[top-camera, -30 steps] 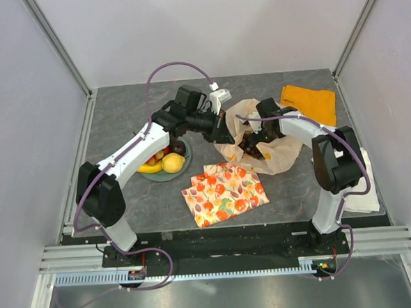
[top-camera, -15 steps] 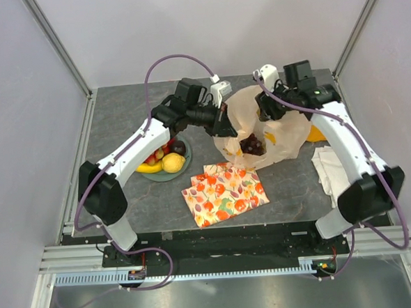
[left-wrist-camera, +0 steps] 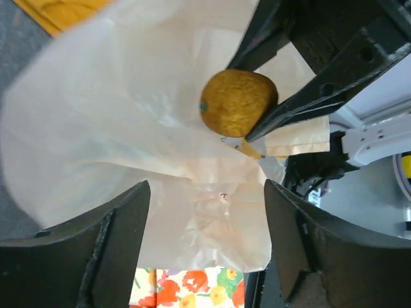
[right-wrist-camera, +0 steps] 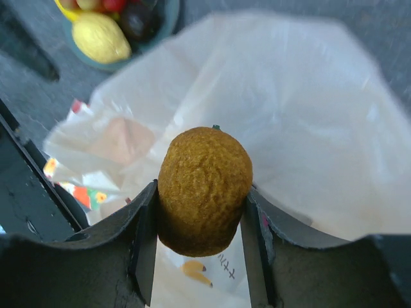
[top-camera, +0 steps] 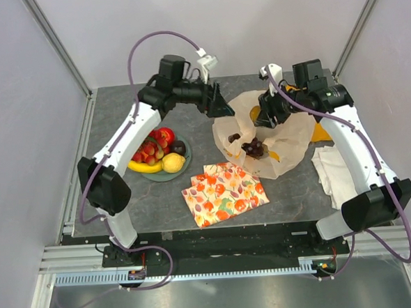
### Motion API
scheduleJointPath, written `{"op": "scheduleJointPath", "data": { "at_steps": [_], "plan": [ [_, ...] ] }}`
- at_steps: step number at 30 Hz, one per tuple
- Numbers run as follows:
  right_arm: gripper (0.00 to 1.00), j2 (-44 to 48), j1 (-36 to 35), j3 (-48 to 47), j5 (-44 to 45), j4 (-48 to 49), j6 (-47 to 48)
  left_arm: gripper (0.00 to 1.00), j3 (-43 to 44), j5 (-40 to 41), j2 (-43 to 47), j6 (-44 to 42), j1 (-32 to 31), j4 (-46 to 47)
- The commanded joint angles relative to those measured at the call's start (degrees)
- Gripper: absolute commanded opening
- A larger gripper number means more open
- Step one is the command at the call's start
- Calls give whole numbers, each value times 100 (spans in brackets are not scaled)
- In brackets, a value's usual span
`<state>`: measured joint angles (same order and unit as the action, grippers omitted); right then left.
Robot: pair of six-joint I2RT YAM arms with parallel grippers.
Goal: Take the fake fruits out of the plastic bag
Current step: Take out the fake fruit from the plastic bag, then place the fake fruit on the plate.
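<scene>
My right gripper will carry the fuzzy brown kiwi to the left in the top view, off the bag and down over the green plate [top-camera: 166, 176], where the fruits are.
My right gripper [top-camera: 262, 116] is shut on a fuzzy brown kiwi, held above the plastic bag [top-camera: 289, 145]. The left wrist view shows that same kiwi [left-wrist-camera: 237, 102] between the right fingers [left-wrist-camera: 302, 90]. The bag lies crumpled and open on the table, with a dark grape bunch [top-camera: 254, 149] inside. My left gripper [top-camera: 220, 108] hangs open and empty just left of the bag's rim, over the bag [left-wrist-camera: 128, 128]. A green plate [top-camera: 166, 176] on the left holds a banana [top-camera: 147, 168], a lemon [top-camera: 172, 162], a red apple [top-camera: 164, 135] and strawberries.
A fruit-patterned cloth [top-camera: 225, 193] lies in front of the bag. A folded white cloth [top-camera: 336, 174] lies at the right edge, and an orange cloth [top-camera: 321, 130] peeks from behind the bag. The plate's lemon [right-wrist-camera: 99, 37] shows in the right wrist view.
My left gripper let go of the bag's rim, opened and drew back and up. The right gripper came up out of the bag holding the kiwi.
</scene>
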<state>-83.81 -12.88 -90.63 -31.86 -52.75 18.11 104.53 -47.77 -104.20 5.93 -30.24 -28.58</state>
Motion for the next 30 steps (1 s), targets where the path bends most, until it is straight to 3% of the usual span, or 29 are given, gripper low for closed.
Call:
{"op": "scheduleJointPath", "data": {
  "at_steps": [1, 4, 7, 12, 17, 20, 30],
  "plan": [
    [50, 155, 14, -946, -690, 133, -473, 80, 427, -1591, 366, 415, 729, 98],
    [51, 5, 5, -1535, -910, 290, -877, 80, 245, -1867, 479, 1047, 1230, 508],
    [50, -205, -187, -1949, -998, 581, -1134, 79, 112, -1859, 760, 1112, 1678, 590],
    [50, -1082, -1417, -2633, -560, 476, -774, 78, -108, -1605, 1358, 963, 2118, 538],
    [49, -2120, -2138, -2968, -295, 1345, -2125, 78, -503, -1323, 2008, 672, 2250, 380],
    [48, -3076, -2498, -3380, -93, 1224, -2083, 78, -758, -1253, 2465, 619, 2478, 300],
    [52, -4213, -2939, -3400, 180, 1495, -2707, 78, -1522, -1138, 3635, 461, 3189, 10]
  ]
}}
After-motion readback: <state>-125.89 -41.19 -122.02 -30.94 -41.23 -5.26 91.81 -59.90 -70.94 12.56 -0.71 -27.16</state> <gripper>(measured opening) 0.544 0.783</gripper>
